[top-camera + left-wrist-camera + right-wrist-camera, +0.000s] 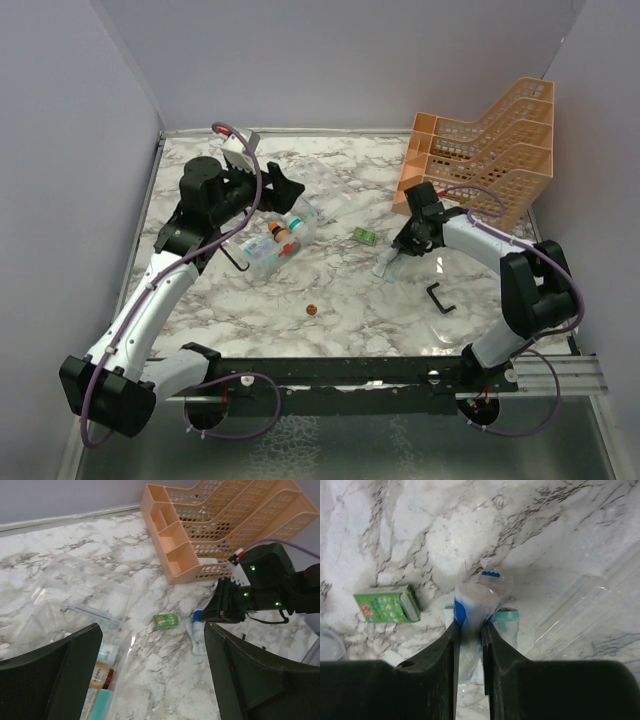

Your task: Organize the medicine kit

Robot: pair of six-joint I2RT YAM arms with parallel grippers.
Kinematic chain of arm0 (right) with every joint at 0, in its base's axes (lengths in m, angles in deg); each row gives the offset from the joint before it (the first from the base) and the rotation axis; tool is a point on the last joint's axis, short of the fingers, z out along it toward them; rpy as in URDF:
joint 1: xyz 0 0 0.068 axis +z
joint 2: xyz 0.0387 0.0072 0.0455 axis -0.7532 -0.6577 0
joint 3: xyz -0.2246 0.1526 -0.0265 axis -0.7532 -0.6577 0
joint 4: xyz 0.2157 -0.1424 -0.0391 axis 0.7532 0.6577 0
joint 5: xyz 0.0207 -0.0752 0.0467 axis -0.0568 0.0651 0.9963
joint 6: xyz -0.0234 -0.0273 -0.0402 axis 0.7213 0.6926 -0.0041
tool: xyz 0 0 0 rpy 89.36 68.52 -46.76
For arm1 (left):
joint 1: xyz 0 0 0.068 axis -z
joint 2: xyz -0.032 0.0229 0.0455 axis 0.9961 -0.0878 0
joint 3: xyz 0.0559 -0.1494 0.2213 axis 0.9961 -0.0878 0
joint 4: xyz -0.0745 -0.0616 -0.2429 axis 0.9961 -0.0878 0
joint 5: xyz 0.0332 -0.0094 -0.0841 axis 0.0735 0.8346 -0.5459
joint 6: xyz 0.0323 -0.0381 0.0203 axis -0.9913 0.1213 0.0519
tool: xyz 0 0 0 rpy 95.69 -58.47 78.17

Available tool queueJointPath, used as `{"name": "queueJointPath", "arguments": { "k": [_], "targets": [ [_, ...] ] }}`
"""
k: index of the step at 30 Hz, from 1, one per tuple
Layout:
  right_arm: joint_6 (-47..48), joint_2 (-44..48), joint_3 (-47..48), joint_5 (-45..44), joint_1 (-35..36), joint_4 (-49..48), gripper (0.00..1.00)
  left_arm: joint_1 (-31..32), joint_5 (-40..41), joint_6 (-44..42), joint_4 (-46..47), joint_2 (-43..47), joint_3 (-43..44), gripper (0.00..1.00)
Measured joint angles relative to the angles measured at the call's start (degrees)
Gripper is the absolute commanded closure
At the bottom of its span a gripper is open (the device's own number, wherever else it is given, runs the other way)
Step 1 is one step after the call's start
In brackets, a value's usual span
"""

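Note:
The bandage roll is in my right gripper, to the right of my left gripper in the top view. I will move my left gripper that way, onto the roll's loose white end (388,259) (198,633).
The medicine kit (272,243) is a clear plastic box left of centre, holding small bottles (102,664). My left gripper (152,630) hovers open high above the table, with nothing between its fingers (65,680). My right gripper (470,627) is shut on a white bandage roll in clear wrap with a blue label (476,602), right of centre near the table surface (388,262). A teal-and-white sachet (509,621) lies under it. A small green packet (364,235) rests on the marble between the box and the right gripper (402,245).
An orange mesh tiered rack (485,155) stands at the back right. A loose black U-shaped handle (438,298) lies near the right arm. A small brown ball (312,310) sits at the front centre. A clear plastic piece (580,610) lies beside the sachets.

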Motion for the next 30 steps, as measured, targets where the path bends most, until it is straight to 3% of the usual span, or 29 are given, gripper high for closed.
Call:
{"name": "queueJointPath", "arguments": {
  "k": [14,22,30],
  "targets": [
    [8.5,10.03,2.36,23.56,0.0,-7.58,0.8,4.72,-9.49,14.1,12.13,-7.08,-6.69,0.17],
    [13.18,16.59,1.84,38.97,0.17,-23.34,0.77,5.27,-16.2,23.34,21.38,-11.89,-7.72,0.2],
    [14.67,19.39,1.81,48.92,0.17,-37.27,0.74,5.27,-24.11,32.35,27.54,-16.55,-6.82,0.26]
  ]
}}
